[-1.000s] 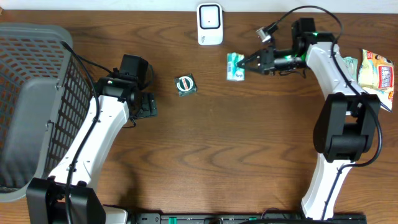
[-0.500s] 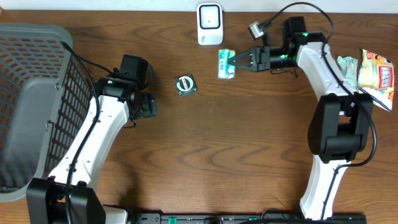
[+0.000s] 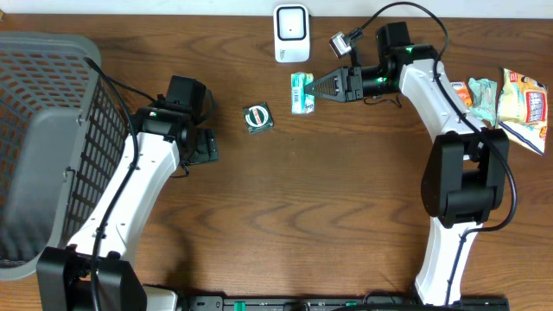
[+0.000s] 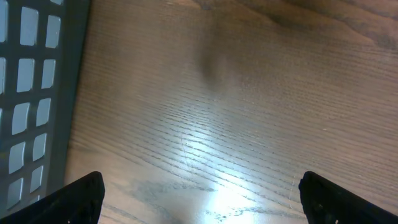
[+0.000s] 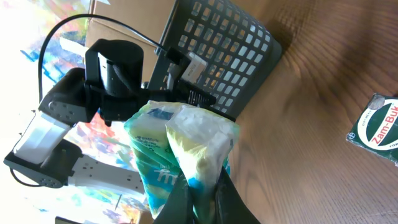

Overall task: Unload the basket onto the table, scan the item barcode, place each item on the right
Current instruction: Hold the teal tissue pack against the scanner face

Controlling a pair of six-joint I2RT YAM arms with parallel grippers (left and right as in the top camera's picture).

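Note:
I will next move my right gripper over the scanner [image 3: 291, 33], then across to the gathered snack packets to its right in the overhead view, and let go of the packet.
My right gripper [image 3: 314, 86] is shut on a green and white soft packet [image 3: 301, 92], holding it above the table just below the white barcode scanner [image 3: 291, 33]. The right wrist view shows that packet [image 5: 180, 146] pinched at its lower end between the two dark fingers [image 5: 233, 199]. A small green Zam-Buk tin [image 3: 258, 117] lies on the table left of the packet and shows again in the right wrist view [image 5: 377, 128]. My left gripper [image 3: 206, 149] hovers open over bare wood, with nothing between its fingertips [image 4: 84, 196].
A large dark mesh basket [image 3: 47, 138] fills the left side, and its wall shows at the left of the left wrist view [image 4: 31, 93]. Snack packets [image 3: 518, 99] lie at the right edge.
My right gripper has carried the packet leftward, from right of the scanner to just beneath it. The left arm has not moved.

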